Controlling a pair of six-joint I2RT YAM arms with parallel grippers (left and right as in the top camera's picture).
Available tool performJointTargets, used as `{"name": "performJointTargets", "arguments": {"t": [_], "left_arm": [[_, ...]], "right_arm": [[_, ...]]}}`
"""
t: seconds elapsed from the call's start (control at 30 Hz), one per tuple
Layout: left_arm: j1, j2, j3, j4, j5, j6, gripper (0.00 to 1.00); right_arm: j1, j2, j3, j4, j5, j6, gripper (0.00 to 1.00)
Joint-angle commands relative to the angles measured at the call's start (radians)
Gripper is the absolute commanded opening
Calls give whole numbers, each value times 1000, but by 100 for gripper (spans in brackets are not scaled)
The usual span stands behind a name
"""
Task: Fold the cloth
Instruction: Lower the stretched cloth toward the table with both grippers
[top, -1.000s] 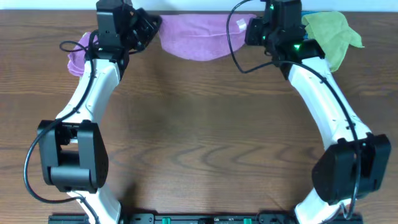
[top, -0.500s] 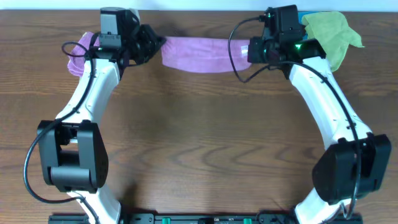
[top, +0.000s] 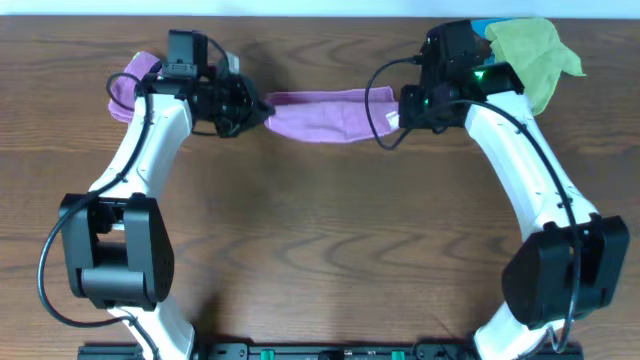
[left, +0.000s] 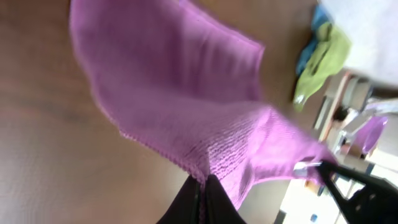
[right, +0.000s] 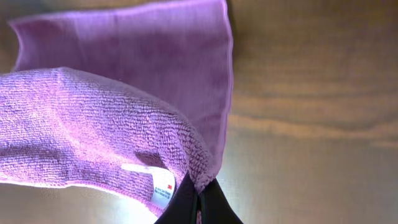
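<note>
My left gripper draws back and down onto the bare near tabletop next and releases the cloth's held edge, as the cloth still hangs doubled under that edge.
A purple cloth (top: 320, 115) hangs stretched between my two grippers over the far part of the wooden table. My left gripper (top: 262, 110) is shut on the cloth's left corner; the left wrist view shows the cloth (left: 205, 118) pinched between the black fingers (left: 204, 190). My right gripper (top: 395, 115) is shut on the right corner; the right wrist view shows the cloth (right: 124, 99), with a white label (right: 158, 185), pinched in the fingers (right: 199, 196). The lower part of the cloth trails out behind the held edge, toward the far side.
A second purple cloth (top: 130, 85) lies bunched at the far left behind the left arm. A green cloth (top: 535, 50) over a blue one (top: 480, 25) lies at the far right corner. The wooden table (top: 320, 230) runs toward the front.
Both grippers have pulled the purple cloth from the table's far edge toward the front. The cloth now looks narrower, its far part trailing out behind.
</note>
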Motion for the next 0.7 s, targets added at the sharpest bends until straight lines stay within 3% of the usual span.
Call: {"name": "performJointTargets", "arguments": {"t": [0.0, 0.2, 0.67], "left_arm": [[8, 5, 19, -76, 14, 119, 6], [7, 5, 19, -249, 4, 231, 6], [7, 5, 19, -409, -46, 320, 6]], "right_arm": [[15, -3, 16, -31, -9, 6, 1], [16, -3, 12, -107, -17, -13, 2], [36, -68, -135, -124, -39, -29, 1]]}}
